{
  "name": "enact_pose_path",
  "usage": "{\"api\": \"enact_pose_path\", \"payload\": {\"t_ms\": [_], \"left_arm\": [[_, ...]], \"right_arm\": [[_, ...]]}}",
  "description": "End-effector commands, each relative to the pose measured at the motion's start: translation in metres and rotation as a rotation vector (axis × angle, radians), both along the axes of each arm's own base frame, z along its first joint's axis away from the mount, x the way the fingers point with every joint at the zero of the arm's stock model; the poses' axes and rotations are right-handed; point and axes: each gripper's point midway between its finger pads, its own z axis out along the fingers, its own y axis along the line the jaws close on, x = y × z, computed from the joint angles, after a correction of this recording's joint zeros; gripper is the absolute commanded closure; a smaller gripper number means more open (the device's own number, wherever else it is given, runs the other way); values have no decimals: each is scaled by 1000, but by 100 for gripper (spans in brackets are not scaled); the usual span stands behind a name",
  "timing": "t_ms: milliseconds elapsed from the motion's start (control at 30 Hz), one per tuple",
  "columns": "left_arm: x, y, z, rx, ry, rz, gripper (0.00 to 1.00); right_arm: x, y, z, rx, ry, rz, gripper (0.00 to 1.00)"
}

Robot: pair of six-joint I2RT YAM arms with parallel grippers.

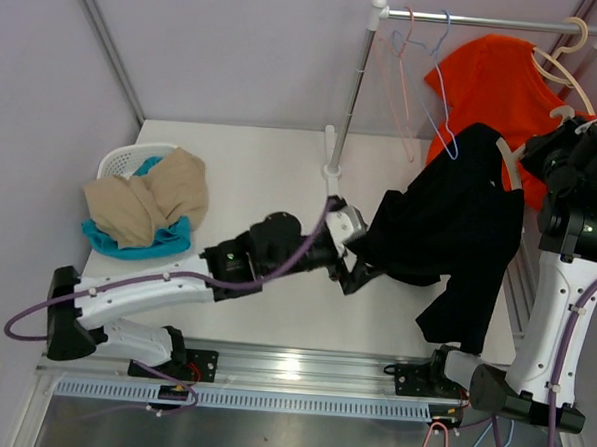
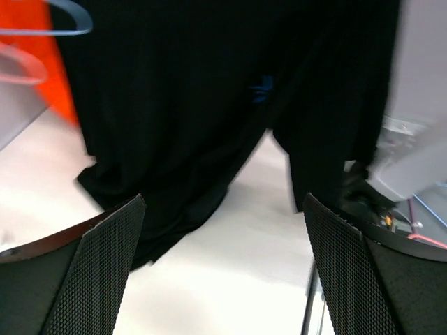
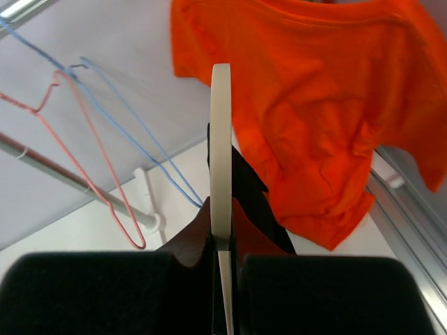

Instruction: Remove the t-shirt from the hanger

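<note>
The left gripper shifts to the right in the top view onto the black t-shirt's near side next, since the cloth hangs ahead of its empty fingers.
A black t-shirt (image 1: pixel 449 226) hangs on a cream hanger (image 1: pixel 507 159) held up at the right by my right gripper (image 1: pixel 568 148). In the right wrist view that gripper (image 3: pixel 223 255) is shut on the cream hanger (image 3: pixel 221 153), seen edge-on. My left gripper (image 1: pixel 349 258) is open at the shirt's lower left edge, well above the table. In the left wrist view the black shirt (image 2: pixel 209 105) hangs just ahead of the open gripper (image 2: pixel 223 258), with nothing between the pads (image 2: pixel 112 258).
An orange t-shirt (image 1: pixel 491 88) hangs on the rack rail (image 1: pixel 479 21) with empty pink and blue wire hangers (image 1: pixel 426 80). The rack post (image 1: pixel 347 96) stands mid-table. A white basket (image 1: pixel 132 160) with tan and teal clothes sits at far left.
</note>
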Motion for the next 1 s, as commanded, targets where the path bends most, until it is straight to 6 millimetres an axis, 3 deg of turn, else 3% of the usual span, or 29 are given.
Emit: {"api": "enact_pose_path", "payload": {"t_ms": [0, 67, 133, 267, 333, 500, 533, 567, 633, 667, 700, 800, 833, 967], "left_arm": [[-27, -40, 18, -97, -171, -99, 1], [-33, -56, 23, -121, -206, -136, 1], [-37, -73, 13, -113, -223, -163, 0], [-45, -93, 26, -195, -259, -226, 1], [-46, -102, 34, -217, -263, -242, 1], [-33, -139, 26, -221, -279, -240, 0], [-33, -147, 34, -238, -279, -250, 0], [-32, -161, 26, -222, -270, -272, 1], [-43, -174, 32, -241, -246, -346, 2], [-49, -178, 38, -255, -238, -376, 14], [-53, -184, 30, -251, -219, -402, 19], [-81, -182, 39, -291, -203, -496, 31], [-88, -179, 28, -274, -196, -515, 36], [-110, -166, 23, -263, -163, -579, 99]], "right_arm": [[-23, -15, 13, 26, -20, -134, 100], [-27, -11, 11, 40, -20, -126, 100], [-28, -5, 9, 46, -19, -102, 100], [-31, 3, 7, 44, -9, -66, 100], [-32, 6, 9, 45, -12, -57, 100], [-36, 17, 16, 59, -34, -11, 100], [-36, 19, 16, 64, -32, 0, 100], [-34, 20, 15, 67, -26, 6, 100], [-31, 22, 13, 76, -18, 14, 100], [-30, 21, 13, 76, -15, 10, 100], [-30, 20, 12, 75, -12, 6, 100], [-26, 15, 11, 65, -9, -16, 100], [-26, 15, 13, 63, -15, -17, 100], [-14, 12, 10, 64, -3, -22, 100]]}}
